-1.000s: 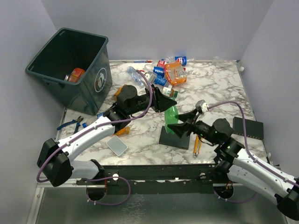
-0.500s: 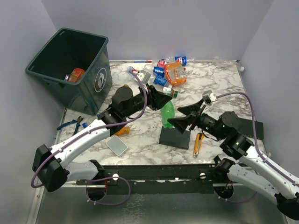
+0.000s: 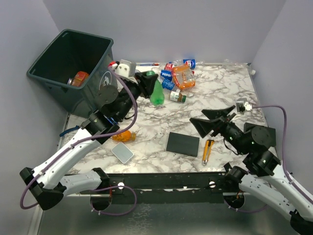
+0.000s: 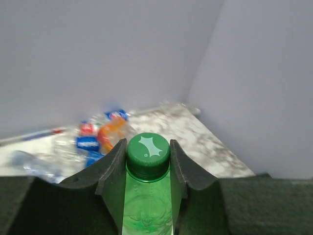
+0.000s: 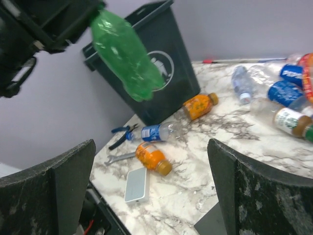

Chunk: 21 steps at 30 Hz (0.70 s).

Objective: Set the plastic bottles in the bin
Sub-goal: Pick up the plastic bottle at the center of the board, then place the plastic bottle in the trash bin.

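The green bottle (image 3: 157,94) hangs outside. Next, my left gripper lifts it outward over the bin's rim, then brings it down at the opening of the bin and lets go.
A green plastic bottle (image 3: 157,94) hangs in the air just right of the bin (image 3: 49,55). My left gripper (image 3: 149,78) is shut on its neck below the green cap (image 4: 148,152). The right wrist view shows the bottle (image 5: 127,54) in front of the dark bin (image 5: 168,93). My right gripper (image 3: 200,117) stands open and empty above the table's right half. Several plastic bottles (image 3: 176,76) lie piled at the back. An orange bottle (image 5: 152,157) and a clear blue-labelled one (image 5: 161,131) lie near the bin. An orange bottle (image 3: 79,77) lies inside the bin.
A black flat pad (image 3: 183,144) and a yellow utility knife (image 3: 208,149) lie near the front edge. A small grey-white box (image 3: 122,152), blue pliers (image 5: 122,134) and a wrench (image 5: 117,157) lie front left. Pale grey walls enclose the table.
The right gripper let go of the green bottle, opened wide and drew back to the right. The left arm carried the bottle up and left, from above the pad to beside the bin.
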Available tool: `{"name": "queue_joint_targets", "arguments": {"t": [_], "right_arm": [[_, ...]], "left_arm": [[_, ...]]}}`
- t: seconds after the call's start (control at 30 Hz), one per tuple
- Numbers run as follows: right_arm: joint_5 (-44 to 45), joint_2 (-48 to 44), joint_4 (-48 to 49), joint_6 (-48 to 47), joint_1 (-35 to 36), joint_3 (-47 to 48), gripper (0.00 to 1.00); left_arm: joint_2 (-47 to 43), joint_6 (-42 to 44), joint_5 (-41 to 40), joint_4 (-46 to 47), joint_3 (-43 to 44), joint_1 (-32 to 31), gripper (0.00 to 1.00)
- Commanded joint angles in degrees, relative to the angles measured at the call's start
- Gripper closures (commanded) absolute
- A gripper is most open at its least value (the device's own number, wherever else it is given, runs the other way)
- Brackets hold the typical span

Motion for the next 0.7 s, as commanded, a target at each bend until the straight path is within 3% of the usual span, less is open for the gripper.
{"name": "queue_joint_targets", "arguments": {"t": [0.0,0.13,0.2,0.43,0.67], "right_arm": [[14.54,-4.86,-0.12,0.75,0.25,-5.72,0.00],[16.69,-4.04,-2.51,2.51,0.24,-8.44,0.00],[16.66,-2.95,-2.29,3.50,0.27,-9.32,0.00],[12.40,0.02,0.27,6.73,0.30,-12.67,0.01],[11.09,-1.28,1.80,10.21,0.35,-16.43,0.01]], "left_arm": [[-2.80,15.35,-25.47,-2.46,5.49,-0.14,1.00],[-0.24,30.92,-44.05,3.55,9.78,0.69,1.00],[1.48,37.31,-48.48,8.69,12.03,2.21,1.00],[10.01,44.20,-48.24,19.85,23.34,14.59,1.00],[16.77,49.70,-45.27,34.27,20.47,26.03,1.00]]}}
